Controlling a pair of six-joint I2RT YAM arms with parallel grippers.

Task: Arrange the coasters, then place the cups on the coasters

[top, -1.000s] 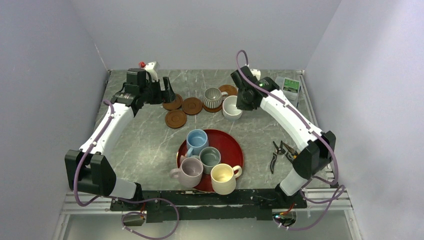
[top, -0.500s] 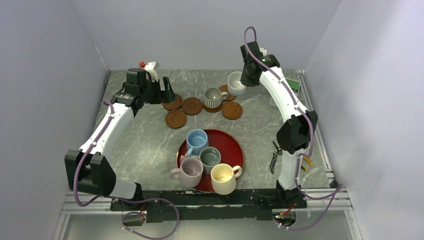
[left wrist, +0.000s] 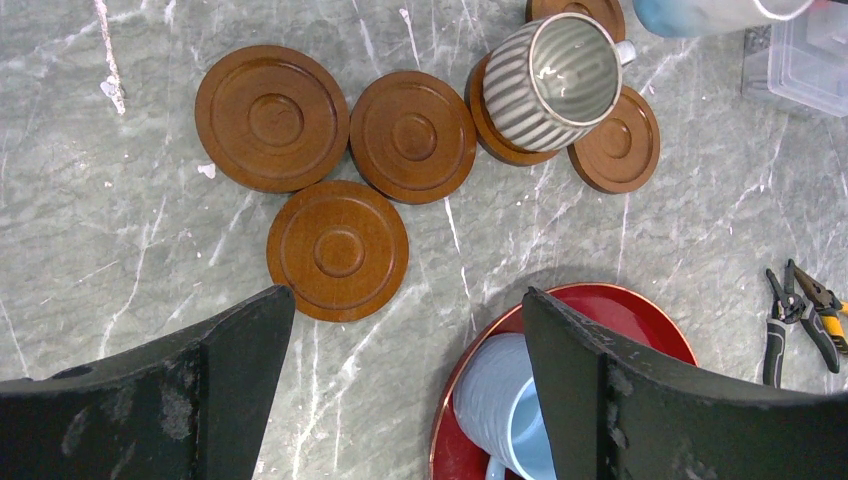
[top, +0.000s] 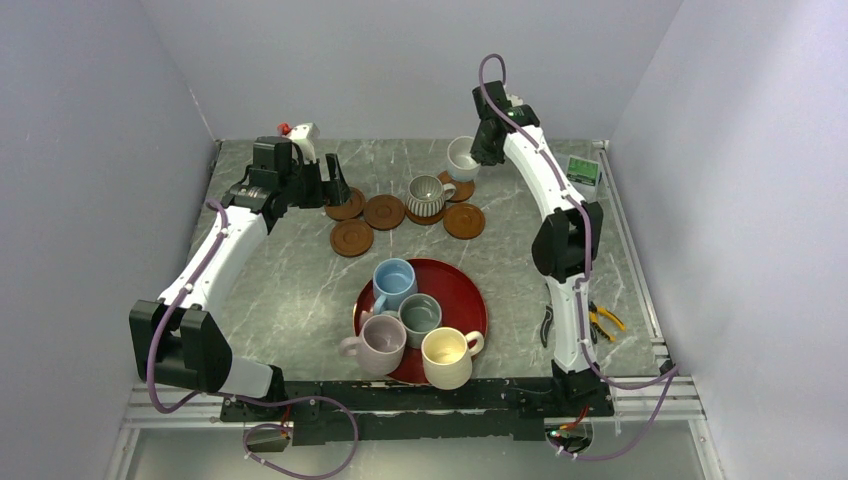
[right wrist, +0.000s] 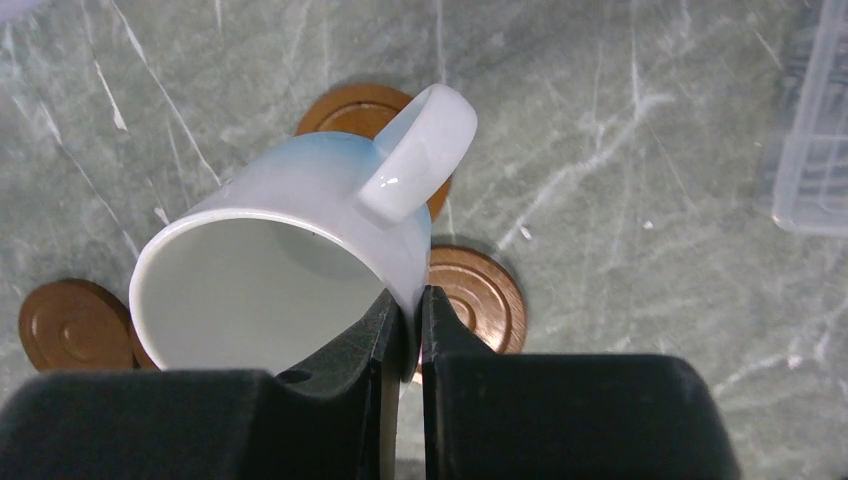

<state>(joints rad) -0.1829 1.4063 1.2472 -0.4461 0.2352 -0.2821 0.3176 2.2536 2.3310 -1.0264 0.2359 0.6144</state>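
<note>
My right gripper needs to lower the white cup onto the back coaster (top: 452, 182) (right wrist: 372, 105) and let go of the cup's rim there, because the cup is still hanging above that bare coaster.
My right gripper (top: 476, 150) (right wrist: 415, 300) is shut on the rim of the white cup (top: 462, 159) (right wrist: 285, 265), which hangs tilted above the back coaster (top: 452, 182) (right wrist: 372, 105). The ribbed grey-white cup (top: 428, 195) (left wrist: 553, 68) stands on a coaster (left wrist: 497, 140). Other coasters (top: 347, 206) (top: 384, 211) (top: 351, 237) (top: 464, 221) lie bare around it. High over the left coasters, my left gripper (top: 333, 184) (left wrist: 406, 295) is open and empty. The light blue (top: 394, 281), grey-green (top: 420, 314), lilac (top: 381, 343) and cream-yellow (top: 447, 356) cups stand on the red tray (top: 468, 298).
Pliers (top: 603, 320) (left wrist: 802, 310) lie by the right arm's base. A clear plastic box (left wrist: 805, 60) (right wrist: 812, 150) and a small green-faced device (top: 582, 172) sit at the back right. Walls close in on the table's left, back and right.
My right arm has carried the white cup from beside the ribbed cup to the back of the table, uncovering the coaster it was over. The left arm has not moved.
</note>
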